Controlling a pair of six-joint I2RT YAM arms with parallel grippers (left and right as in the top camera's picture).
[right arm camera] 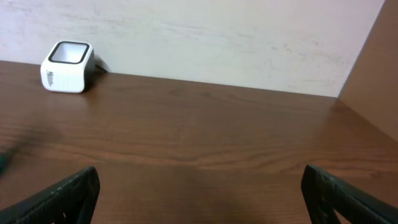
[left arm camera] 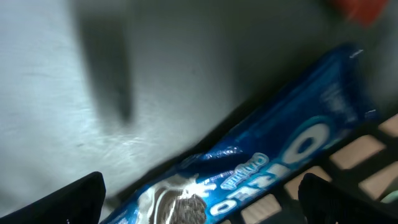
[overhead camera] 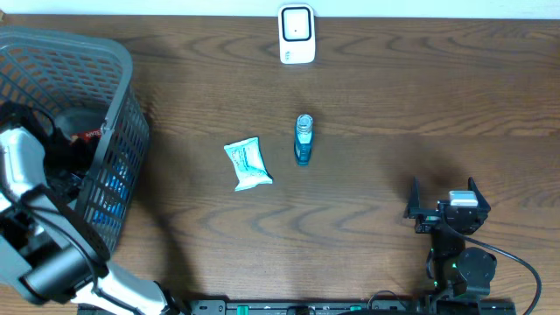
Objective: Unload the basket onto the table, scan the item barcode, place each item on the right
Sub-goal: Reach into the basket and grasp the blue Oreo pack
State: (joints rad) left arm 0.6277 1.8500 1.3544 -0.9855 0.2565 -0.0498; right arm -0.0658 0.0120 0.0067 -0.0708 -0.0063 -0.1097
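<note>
The left gripper goes down and to the right in the overhead view onto the Oreo pack's middle [left arm camera: 212, 186] next, since that part lies between its open fingers.
My left arm [overhead camera: 24, 166] reaches down into the grey basket [overhead camera: 118, 83] at the table's left. In the left wrist view, my left gripper [left arm camera: 202, 193] is open just above a blue Oreo cookie pack [left arm camera: 298, 143] that lies slanted on the basket floor; the black fingertips [left arm camera: 84, 196] straddle the pack without touching it. The white barcode scanner [overhead camera: 297, 33] stands at the far middle edge and shows as the scanner [right arm camera: 67, 66] in the right wrist view. My right gripper [overhead camera: 443, 194] rests near the front right, open and empty above bare wood [right arm camera: 199, 186].
A small blue bottle [overhead camera: 303, 140] and a teal-and-white packet [overhead camera: 248, 164] lie side by side mid-table. The basket also holds a small red item [overhead camera: 83, 131]. The small red item [left arm camera: 360, 9] sits by the Oreo pack. A pale wall [right arm camera: 199, 31] runs behind the scanner.
</note>
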